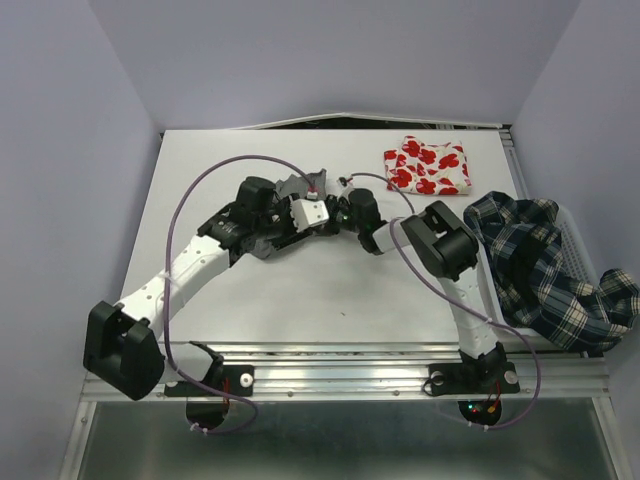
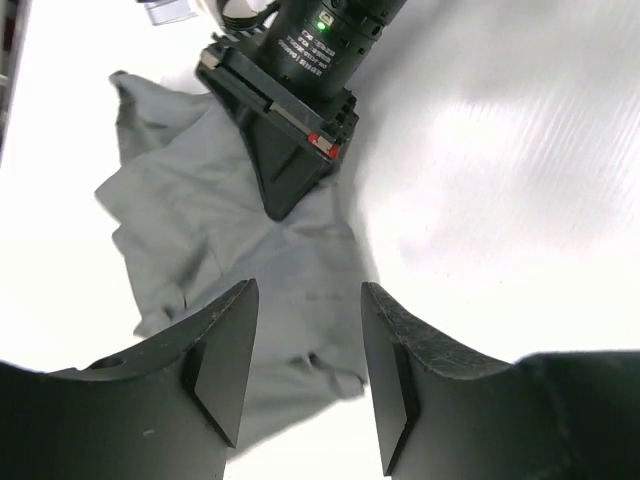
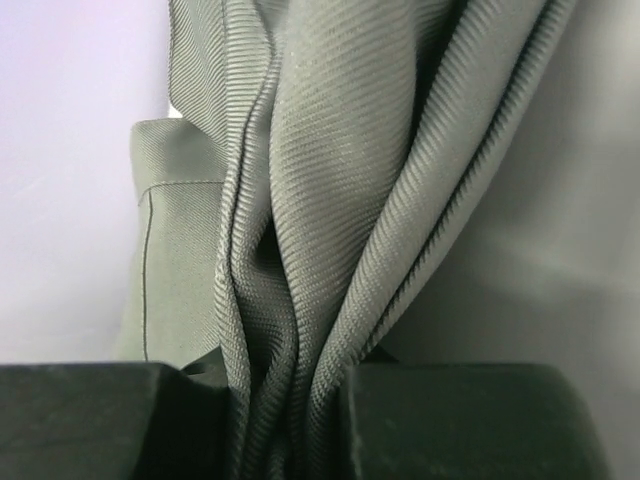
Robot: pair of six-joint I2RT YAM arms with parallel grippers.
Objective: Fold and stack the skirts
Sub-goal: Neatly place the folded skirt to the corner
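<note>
My right gripper rises next, carries the grey skirt outward, lowers it over the white skirt with red print (image 1: 428,167) and lets go, since that one lies folded.
The plain grey skirt (image 2: 200,230) lies crumpled on the white table, mostly hidden under both wrists in the top view (image 1: 297,184). My right gripper (image 3: 285,420) is shut on a bunched fold of it, and it shows pinching the cloth in the left wrist view (image 2: 290,185). My left gripper (image 2: 305,370) is open and empty, hovering well above the skirt. The white skirt with red print (image 1: 428,167) lies folded at the back right. The plaid skirt (image 1: 540,265) hangs unfolded over the basket at the right.
A white mesh basket (image 1: 572,232) stands at the table's right edge under the plaid skirt. Both arms meet at the table's middle (image 1: 330,212), with purple cables looping around them. Bare table (image 1: 330,300) lies in front of them.
</note>
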